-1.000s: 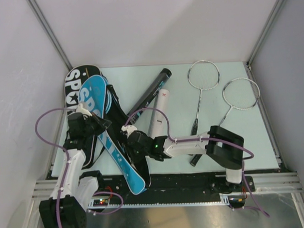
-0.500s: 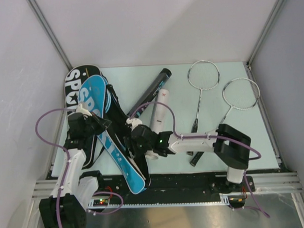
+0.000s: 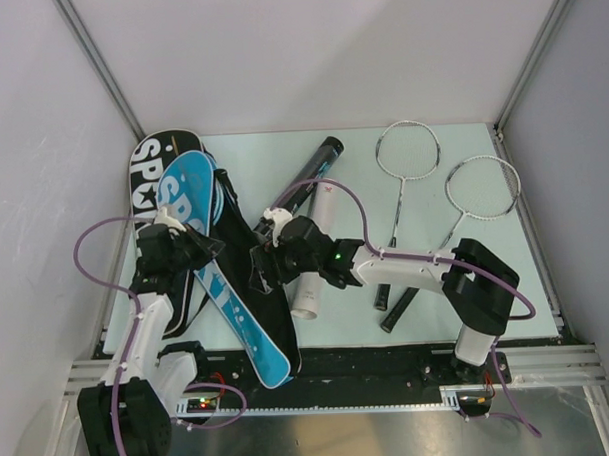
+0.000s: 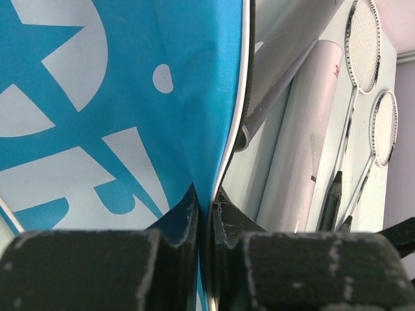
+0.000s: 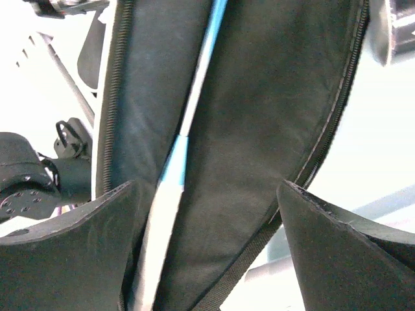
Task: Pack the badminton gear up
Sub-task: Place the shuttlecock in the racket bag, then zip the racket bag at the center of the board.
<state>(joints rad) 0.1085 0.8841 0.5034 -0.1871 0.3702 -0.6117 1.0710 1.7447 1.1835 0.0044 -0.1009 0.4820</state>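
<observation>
The blue racket cover [image 3: 219,291] is still open and its dark inside is showing, so I should lower my right gripper onto the zipped edge by the white tube and close.
The blue racket cover [image 3: 219,291] lies slantwise over the black racket cover [image 3: 150,161] at the table's left. My left gripper [image 3: 207,249] is shut on the blue racket cover [image 4: 123,97], pinching its white-piped edge between the jaws [image 4: 209,207]. My right gripper [image 3: 262,271] hovers open above the dark opened inside of the cover [image 5: 259,116]; its fingers [image 5: 97,220] stand wide apart and hold nothing. A thin blue and white strip [image 5: 178,162] runs down that fabric. The white tube [image 3: 313,258] and black tube [image 3: 305,180] lie mid-table. Two silver rackets [image 3: 407,149] [image 3: 483,187] rest at the right.
Grey walls close in the left, back and right sides. An aluminium rail [image 3: 339,367] runs along the near edge by the arm bases. Purple cables [image 3: 85,256] loop off both arms. A black strap [image 5: 259,265] hangs from the cover's edge.
My right gripper has opened wide and its arm has swung away from the near edge, toward the back, over the cover. The left gripper has kept its place on the blue cover's edge.
</observation>
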